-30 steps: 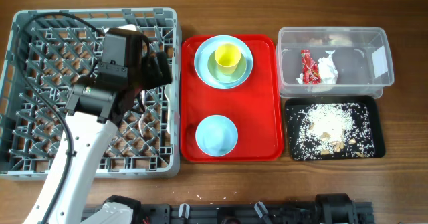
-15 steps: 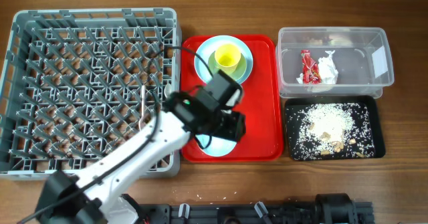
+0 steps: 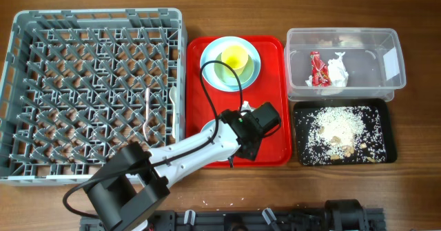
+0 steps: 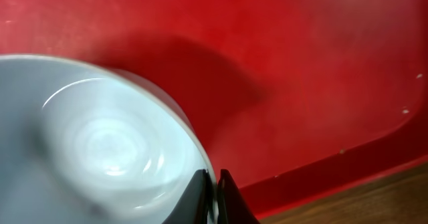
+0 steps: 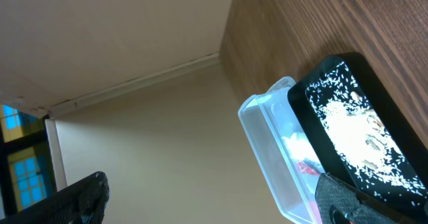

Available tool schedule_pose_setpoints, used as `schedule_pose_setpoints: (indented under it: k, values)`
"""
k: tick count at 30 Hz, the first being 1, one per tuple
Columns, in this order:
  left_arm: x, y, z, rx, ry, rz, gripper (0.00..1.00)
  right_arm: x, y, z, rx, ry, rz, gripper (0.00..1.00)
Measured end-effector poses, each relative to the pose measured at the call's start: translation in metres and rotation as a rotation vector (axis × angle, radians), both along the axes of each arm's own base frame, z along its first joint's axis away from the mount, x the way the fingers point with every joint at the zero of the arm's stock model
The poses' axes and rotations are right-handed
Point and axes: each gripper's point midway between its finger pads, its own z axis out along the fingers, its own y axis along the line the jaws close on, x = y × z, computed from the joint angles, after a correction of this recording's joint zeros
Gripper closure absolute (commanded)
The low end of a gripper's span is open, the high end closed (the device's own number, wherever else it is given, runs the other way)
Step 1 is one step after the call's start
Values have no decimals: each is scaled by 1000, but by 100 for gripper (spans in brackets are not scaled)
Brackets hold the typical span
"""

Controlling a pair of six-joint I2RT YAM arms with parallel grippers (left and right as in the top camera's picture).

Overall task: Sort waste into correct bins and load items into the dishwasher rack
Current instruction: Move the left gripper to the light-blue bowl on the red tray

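Note:
I will move my left gripper up and outward, then down to the bare bottom of the tray short of the plate, to let go of the bowl's rim, because it's clear there.
My left gripper (image 4: 214, 176) is shut on the rim of the pale blue bowl (image 4: 100, 144), one finger inside and one outside. From overhead the left gripper (image 3: 238, 150) sits low over the front of the red tray, and the arm hides most of the bowl (image 3: 212, 129). The yellow cup (image 3: 233, 57) stands on the pale blue plate (image 3: 212, 71). A white spoon (image 3: 172, 96) and fork (image 3: 147, 110) lie in the grey dishwasher rack (image 3: 21, 93). My right gripper (image 5: 214, 200) is open, holds nothing and is raised off the table.
The red tray (image 3: 272, 86) lies between the rack and the bins. The clear tub (image 3: 389, 65) holds a white napkin (image 3: 337, 71) and a red wrapper (image 3: 317, 69). In front of it the black tray (image 3: 386, 138) holds rice scraps (image 3: 337, 127).
The left arm swung from above the rack's right side over to the front of the red tray. Its gripper went from open to shut on the bowl's rim.

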Motion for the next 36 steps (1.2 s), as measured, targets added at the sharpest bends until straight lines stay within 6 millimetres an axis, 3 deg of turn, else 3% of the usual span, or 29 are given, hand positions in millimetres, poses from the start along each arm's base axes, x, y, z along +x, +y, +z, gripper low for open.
schedule_pose_setpoints:
  k: [2, 3, 5, 7, 8, 9, 10, 13, 16, 18, 21, 25, 28, 30, 32, 36]
  values:
    - [2, 4, 11, 23, -2, 6, 96, 0, 0, 0, 0, 1, 0, 0]
    - [7, 1, 30, 4, -17, 14, 96, 0, 0, 0, 0, 0, 0, 0]
    - [24, -7, 80, -78, -65, 26, 96, 0, 0, 0, 0, 0, 0, 0]
    - [52, -12, 160, -257, -160, 40, 96, 0, 0, 0, 0, 0, 0, 0]
    - [61, -6, 188, -317, -188, 54, 96, 0, 0, 0, 0, 0, 0, 0]
    - [77, 14, 225, -399, -230, 91, 96, 0, 0, 0, 0, 0, 0, 0]
    - [85, 30, 235, -417, -236, 121, 96, 0, 0, 0, 0, 0, 0, 0]
    - [103, 74, 230, -425, -176, 194, 96, 0, 0, 0, 0, 0, 0, 0]
    - [112, 94, 240, -594, -96, 190, 96, 0, 0, 0, 0, 0, 0, 0]
    - [108, 98, 241, -642, -53, 173, 96, 0, 0, 0, 0, 0, 0, 0]
    - [91, 78, 228, -635, -1, 89, 96, 0, 0, 0, 0, 0, 0, 0]
    - [74, 50, 168, -483, 8, 49, 96, 0, 0, 0, 0, 0, -1, 0]
    - [54, 25, 88, -353, -30, 50, 96, 0, 0, 0, -1, -2, -2, 0]
    - [44, 24, 55, -280, -80, 51, 96, 0, 0, 0, -1, 0, -3, 0]
    - [40, 23, 39, -235, -142, 47, 96, 0, 0, 0, -1, 0, -3, 0]
    - [36, 8, 40, -236, -198, 15, 90, 0, 0, 0, -1, 0, -3, 0]
